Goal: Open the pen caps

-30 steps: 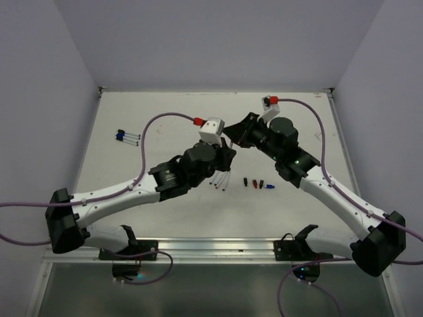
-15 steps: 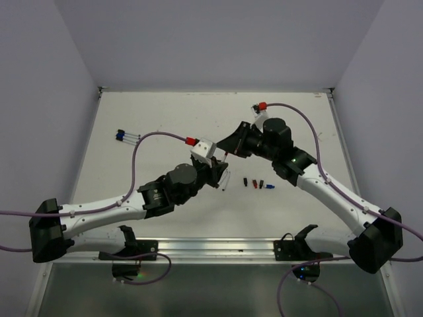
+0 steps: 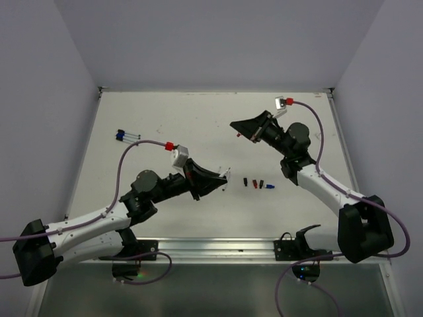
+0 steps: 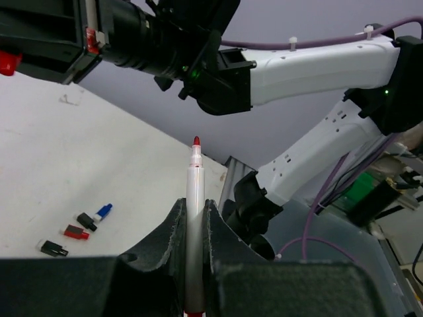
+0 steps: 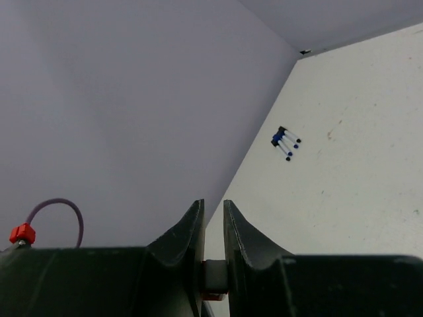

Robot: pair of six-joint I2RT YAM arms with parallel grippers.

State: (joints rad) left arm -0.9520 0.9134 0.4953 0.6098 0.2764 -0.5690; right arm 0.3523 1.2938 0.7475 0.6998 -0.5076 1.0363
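Note:
My right gripper should next move back and down, with its fingers tilting down, to the bare tabletop past the row's blue cap and release the cap.
My left gripper (image 3: 223,177) is shut on a white-barrelled pen (image 4: 195,218) with a bare red tip; in the left wrist view (image 4: 193,201) the pen stands up between the jaws. My right gripper (image 3: 233,125) is raised above the far middle of the table, apart from the left. In the right wrist view (image 5: 213,203) it is shut on a small red-and-grey pen cap (image 5: 215,279) held deep between the jaws. Several loose caps (image 3: 258,184) in black, red and blue lie on the table right of the left gripper; they also show in the left wrist view (image 4: 76,231).
A small bunch of pens with blue and black caps (image 3: 126,136) lies at the far left of the table; it also shows in the right wrist view (image 5: 285,141). Purple cables with red connectors (image 3: 169,146) trail from both wrists. Walls stand on three sides.
The two grippers, close together a second ago, have pulled apart. The left drew back toward the near left with the pen; the right moved slightly sideways with the cap.

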